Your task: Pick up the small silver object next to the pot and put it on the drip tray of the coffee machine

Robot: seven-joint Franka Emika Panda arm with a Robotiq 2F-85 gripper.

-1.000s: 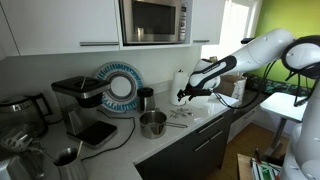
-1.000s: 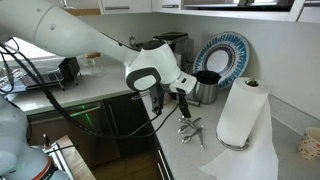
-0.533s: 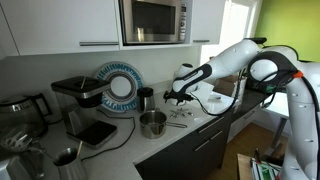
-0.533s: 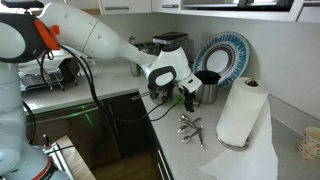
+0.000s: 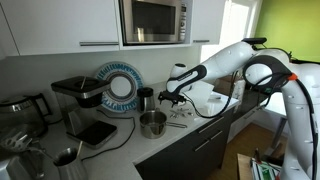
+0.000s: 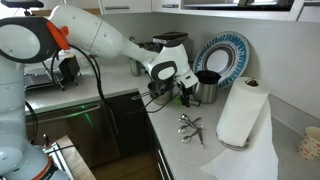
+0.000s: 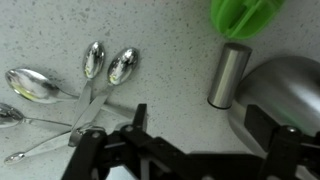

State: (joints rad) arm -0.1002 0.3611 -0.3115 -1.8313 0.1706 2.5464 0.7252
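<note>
My gripper needs to go down and move toward the pot to put its fingers around the small silver object [image 7: 229, 76], because the object is off-center, closer to the finger on the pot side.
The small silver object [image 7: 229, 75] is an upright shiny metal cylinder beside the pot [image 7: 285, 92] in the wrist view. In an exterior view it stands [image 5: 146, 99] behind the pot [image 5: 152, 124]. My gripper [image 7: 205, 125] is open and empty, with its fingers just short of the cylinder, which lines up nearer the right finger. The gripper shows in both exterior views [image 5: 165, 98] [image 6: 181, 93], low over the counter next to the pot [image 6: 207, 88]. The coffee machine [image 5: 76, 96] stands further along, its black drip tray [image 5: 97, 132] bare.
Several spoons and wiry utensils [image 7: 95, 65] [image 6: 190, 125] lie on the counter beside the gripper. A paper towel roll [image 6: 240, 112] stands past them. A blue-rimmed plate [image 5: 120, 85] leans on the wall. A steel jug [image 5: 65, 163] and a kettle [image 5: 25, 105] are near the coffee machine.
The arm has swung from above the utensils toward the pot and come down, bringing the open gripper close to the small silver cylinder. Nothing has been grasped.
</note>
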